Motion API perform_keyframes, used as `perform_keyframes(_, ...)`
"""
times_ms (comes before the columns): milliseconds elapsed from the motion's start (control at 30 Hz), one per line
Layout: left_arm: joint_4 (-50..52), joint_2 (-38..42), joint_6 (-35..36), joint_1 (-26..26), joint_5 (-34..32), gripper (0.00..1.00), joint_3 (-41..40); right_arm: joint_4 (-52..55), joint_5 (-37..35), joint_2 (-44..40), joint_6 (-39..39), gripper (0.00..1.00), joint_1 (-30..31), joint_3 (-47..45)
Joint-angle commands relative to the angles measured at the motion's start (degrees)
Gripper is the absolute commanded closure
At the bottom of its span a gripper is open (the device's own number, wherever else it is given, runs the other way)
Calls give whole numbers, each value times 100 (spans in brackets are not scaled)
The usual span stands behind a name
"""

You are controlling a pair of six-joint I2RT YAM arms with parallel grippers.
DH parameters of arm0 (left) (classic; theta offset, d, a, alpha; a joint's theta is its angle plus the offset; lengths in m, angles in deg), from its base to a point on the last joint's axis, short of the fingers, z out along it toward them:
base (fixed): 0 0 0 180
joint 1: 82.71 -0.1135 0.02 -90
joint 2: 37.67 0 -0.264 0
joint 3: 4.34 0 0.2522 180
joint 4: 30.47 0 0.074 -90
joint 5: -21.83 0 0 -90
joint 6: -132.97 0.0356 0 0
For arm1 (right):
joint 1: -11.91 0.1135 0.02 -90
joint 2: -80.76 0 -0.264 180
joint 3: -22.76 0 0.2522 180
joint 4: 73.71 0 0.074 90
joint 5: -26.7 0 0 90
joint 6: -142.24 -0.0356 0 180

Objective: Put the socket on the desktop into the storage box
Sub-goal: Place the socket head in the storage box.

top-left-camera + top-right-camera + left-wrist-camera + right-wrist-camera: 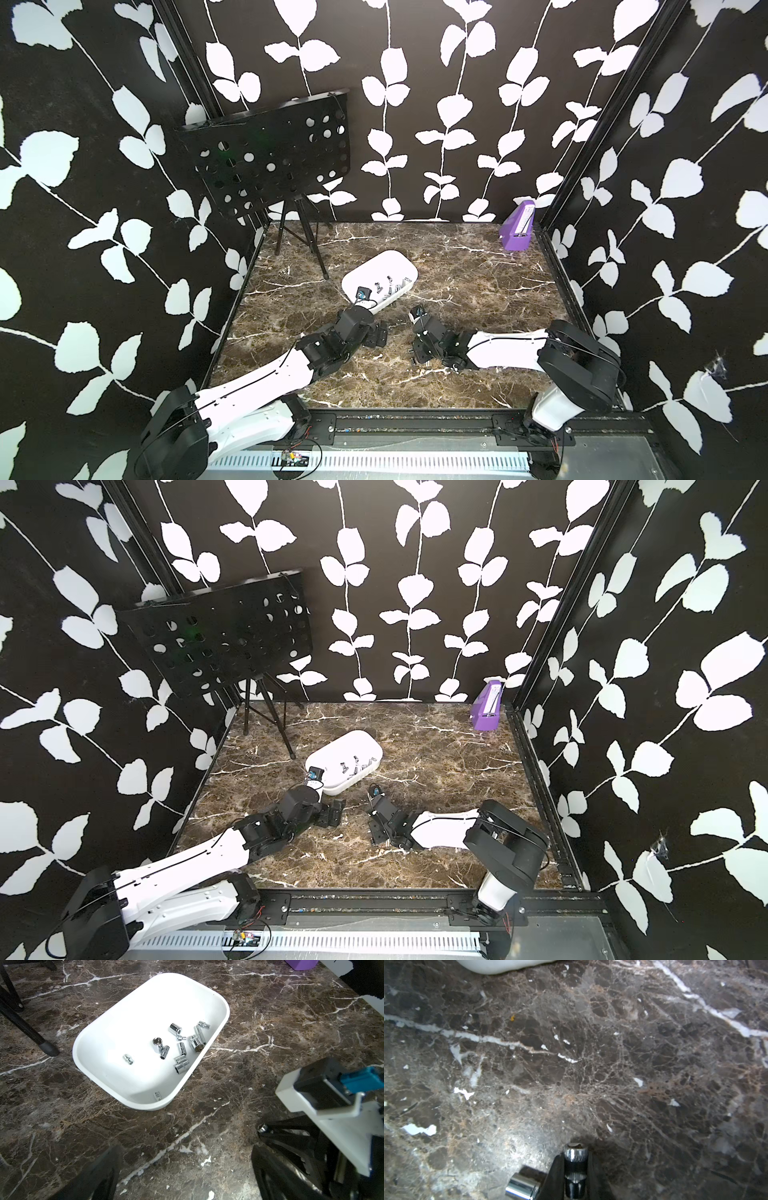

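Observation:
The chrome socket is still low outside the storage box's rim. My right gripper rises next, takes it outward over the box's clustered sockets and releases.
In the right wrist view my right gripper [575, 1158] is shut on a small chrome socket [575, 1152], held low over the dark marble desktop [571, 1064]. A second chrome socket [522, 1186] lies on the desktop just beside its fingers. The white storage box [380, 270] sits mid-table in both top views and holds several sockets [180, 1047]. My left gripper [185, 1176] hangs open just in front of the box, with only bare marble between its fingers. From the left wrist view the right gripper's tip shows the held socket [262, 1127].
A black perforated music stand on a tripod [270, 153] stands at the back left, one leg [41, 1043] close to the box. A small purple box [517, 230] is in the back right corner. Black frame rails [415, 419] edge the desktop.

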Motion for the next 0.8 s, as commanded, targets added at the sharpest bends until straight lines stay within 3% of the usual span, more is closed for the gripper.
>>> perform_keyframes(0,58,151,-33,3,-152,3,-120,412,-126,-250,-34,96,33,53)
perform_keyframes(200,96,337,-88,1,-420,3,-200,1026,-675,-995,-12,97,18,383)
perform_keyframes(333,136,522,-167,2,-624,3,-271,1340,-694,-878,58,98,-188,1154)
perform_keyframes(767,164,857,-270,2,-872,3,-410,1698,303,1754,-28,95,-876,4670)
